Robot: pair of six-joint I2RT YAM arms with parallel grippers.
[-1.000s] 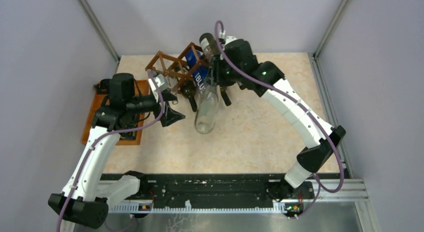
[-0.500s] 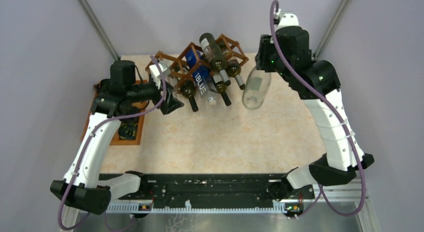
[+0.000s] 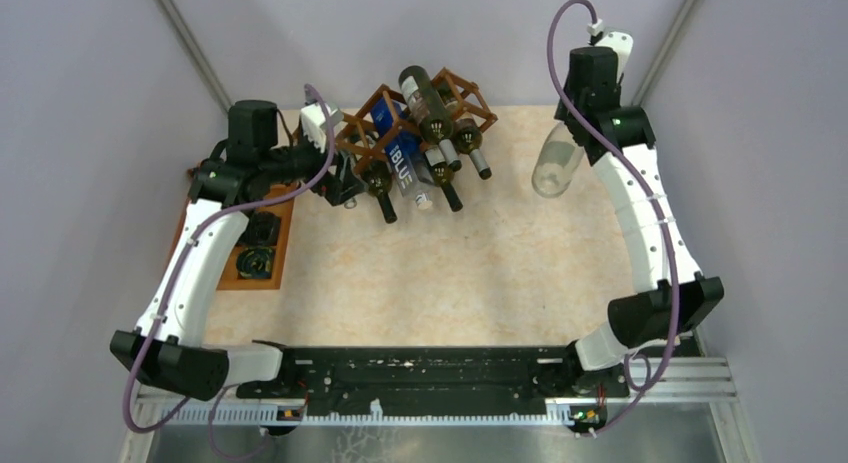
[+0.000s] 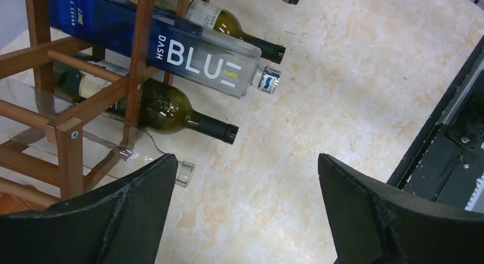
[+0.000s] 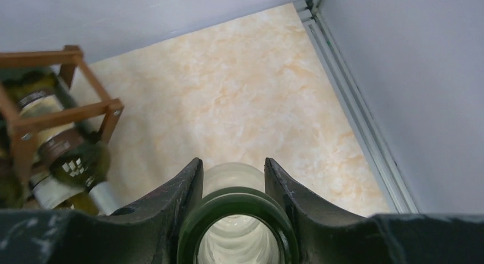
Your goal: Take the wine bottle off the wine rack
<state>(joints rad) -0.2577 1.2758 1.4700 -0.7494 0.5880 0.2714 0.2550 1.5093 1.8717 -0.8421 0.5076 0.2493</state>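
The clear wine bottle (image 3: 556,163) hangs apart from the rack, so my right gripper will next lower its base onto the bare tabletop below and release the neck.
The wine rack (image 3: 352,135), a reddish-brown lattice, stands at the back of the table, still loaded with bottles. It also shows in the left wrist view (image 4: 140,53) and at the left of the right wrist view (image 5: 68,113). A clear wine bottle (image 3: 556,163) hangs in the air to the right of the rack, apart from it. My right gripper (image 5: 233,161) is shut on its neck just below the green-rimmed mouth (image 5: 237,200). My left gripper (image 4: 246,161) is open and holds nothing, raised beside the rack's left end (image 3: 345,178).
A blue "DASH BLUE" bottle (image 4: 171,53), dark green bottles (image 4: 171,107) and a clear bottle's neck (image 4: 182,173) stick out of the rack. An orange-brown tray (image 3: 200,218) lies at the left edge. A metal rail (image 5: 354,110) and grey walls bound the right corner.
My right arm has carried the clear bottle away from the rack's front, up and to the right back corner. My left gripper has moved back closer to the rack.
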